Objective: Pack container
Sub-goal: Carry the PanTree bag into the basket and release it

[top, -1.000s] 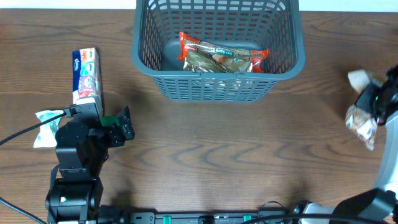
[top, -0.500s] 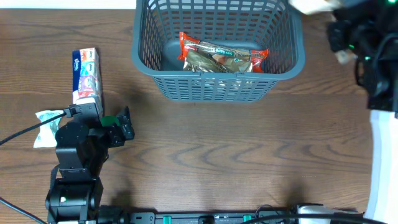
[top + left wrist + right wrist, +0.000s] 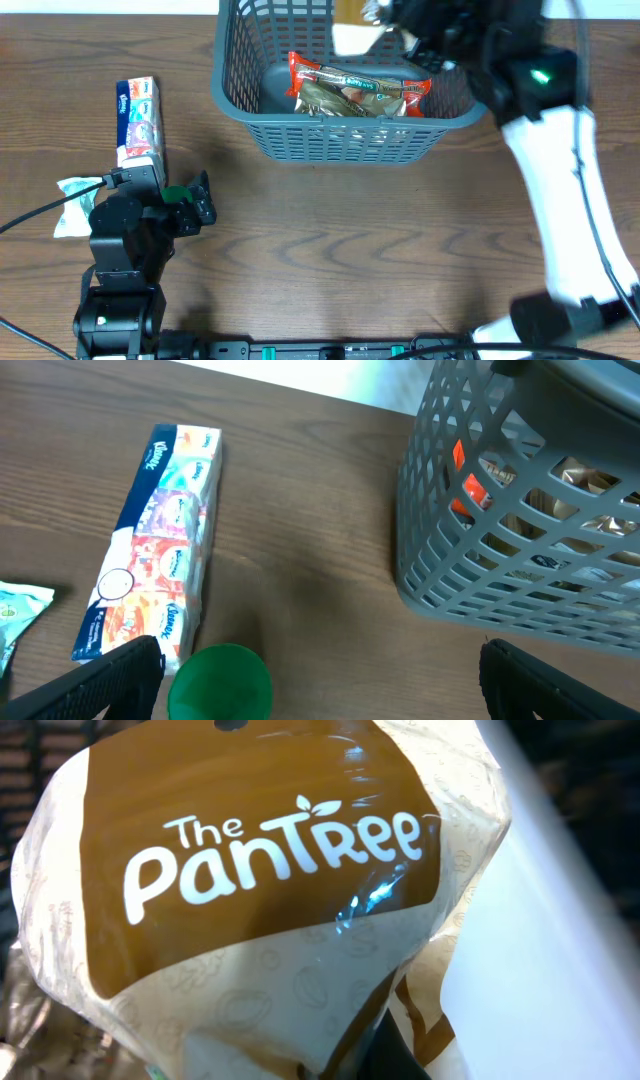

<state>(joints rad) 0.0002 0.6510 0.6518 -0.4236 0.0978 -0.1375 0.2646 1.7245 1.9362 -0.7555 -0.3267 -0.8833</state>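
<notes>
My right gripper should go down next into the basket, onto the red and brown snack bag (image 3: 355, 90), to let go of the Pantree bag, which is still hanging above it.
The dark grey lattice basket (image 3: 350, 135) stands at the top middle of the table and shows at the right of the left wrist view (image 3: 520, 570). A red and brown snack bag (image 3: 355, 90) lies inside it. My right gripper (image 3: 400, 25) hangs over the basket's far side, shut on a cream and brown "The Pantree" bag (image 3: 260, 890), which also shows in the overhead view (image 3: 355, 38). My left gripper (image 3: 195, 205) is open and empty near the table, left of the basket, with a green cap (image 3: 220, 682) between its fingers.
A long tissue pack (image 3: 140, 120) lies left of the basket and shows in the left wrist view (image 3: 155, 540). A small teal and white packet (image 3: 72, 200) lies at the far left.
My right arm has swung from the table's right edge up and left over the basket, carrying the Pantree bag. The left arm has not moved.
</notes>
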